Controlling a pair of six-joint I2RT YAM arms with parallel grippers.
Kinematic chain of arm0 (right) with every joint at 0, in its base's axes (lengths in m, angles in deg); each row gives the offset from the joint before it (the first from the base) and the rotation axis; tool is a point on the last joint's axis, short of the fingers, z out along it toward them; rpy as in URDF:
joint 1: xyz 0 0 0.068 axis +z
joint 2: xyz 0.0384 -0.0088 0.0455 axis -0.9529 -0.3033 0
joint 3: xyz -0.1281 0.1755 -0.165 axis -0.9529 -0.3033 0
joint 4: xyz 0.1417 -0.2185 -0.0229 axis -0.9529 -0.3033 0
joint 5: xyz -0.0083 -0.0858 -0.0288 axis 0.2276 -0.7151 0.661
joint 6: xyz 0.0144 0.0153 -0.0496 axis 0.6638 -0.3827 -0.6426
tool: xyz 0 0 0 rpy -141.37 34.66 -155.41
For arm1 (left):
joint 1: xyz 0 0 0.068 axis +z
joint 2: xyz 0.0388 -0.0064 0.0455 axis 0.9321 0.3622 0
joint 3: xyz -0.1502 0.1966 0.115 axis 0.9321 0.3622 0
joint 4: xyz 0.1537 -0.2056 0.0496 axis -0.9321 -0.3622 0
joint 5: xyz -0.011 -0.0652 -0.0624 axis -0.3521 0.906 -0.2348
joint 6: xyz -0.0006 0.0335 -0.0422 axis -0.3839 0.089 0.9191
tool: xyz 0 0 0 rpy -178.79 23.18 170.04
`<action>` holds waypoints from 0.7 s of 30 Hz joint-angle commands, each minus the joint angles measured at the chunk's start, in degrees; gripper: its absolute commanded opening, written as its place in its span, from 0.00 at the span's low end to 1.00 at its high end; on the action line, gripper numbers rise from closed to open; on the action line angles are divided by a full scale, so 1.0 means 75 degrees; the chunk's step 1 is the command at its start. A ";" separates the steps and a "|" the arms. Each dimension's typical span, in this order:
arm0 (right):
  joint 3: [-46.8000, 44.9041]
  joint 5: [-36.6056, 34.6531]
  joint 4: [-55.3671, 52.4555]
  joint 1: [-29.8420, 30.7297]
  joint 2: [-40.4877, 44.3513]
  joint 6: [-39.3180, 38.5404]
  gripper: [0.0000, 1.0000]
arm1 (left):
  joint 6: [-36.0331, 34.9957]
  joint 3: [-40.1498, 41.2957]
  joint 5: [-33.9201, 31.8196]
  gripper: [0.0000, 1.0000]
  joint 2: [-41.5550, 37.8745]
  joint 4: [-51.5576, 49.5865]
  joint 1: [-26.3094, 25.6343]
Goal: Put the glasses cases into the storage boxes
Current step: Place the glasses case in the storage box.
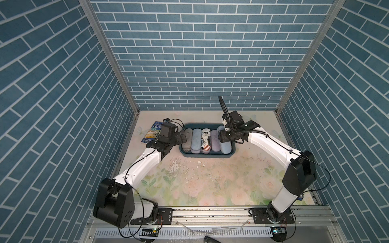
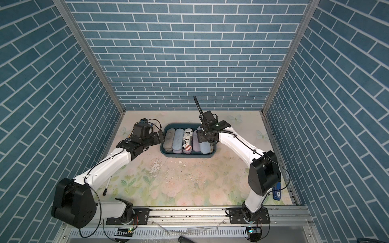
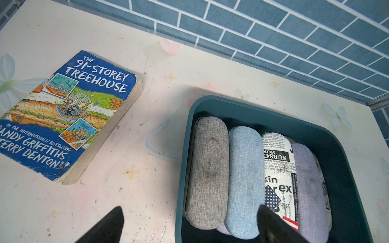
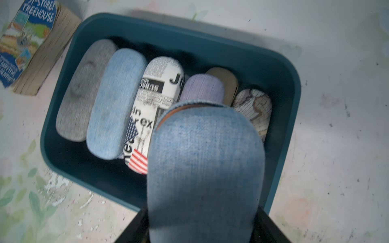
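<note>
I should next move my right gripper down toward the end of the box and release the light blue case onto the uncovered map-print case, which is that way.
The dark teal storage box stands at the back middle of the table. Side by side in it lie a grey, a light blue, a newspaper-and-flag print and a lilac glasses case. My right gripper is shut on another light blue case, held over the box's right end above a tan case and a map-print case. My left gripper is open and straddles the box's left rim, one finger over the table and the other over the cases.
A paperback book lies left of the box, behind the left wrist. A pen lies near the left arm's elbow and a blue object at the right edge. Tiled walls close in three sides.
</note>
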 commanded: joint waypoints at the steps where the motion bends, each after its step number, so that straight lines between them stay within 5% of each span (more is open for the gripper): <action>1: 0.0388 -0.0179 0.0287 -0.0252 -0.0537 0.0085 0.60 | 0.0005 0.0156 0.0025 1.00 -0.0103 0.0087 0.0102; 21: 0.0680 -0.0387 0.0524 -0.0805 -0.2005 0.0238 0.64 | 0.0018 -0.0007 0.0181 0.99 0.0329 0.0192 0.0179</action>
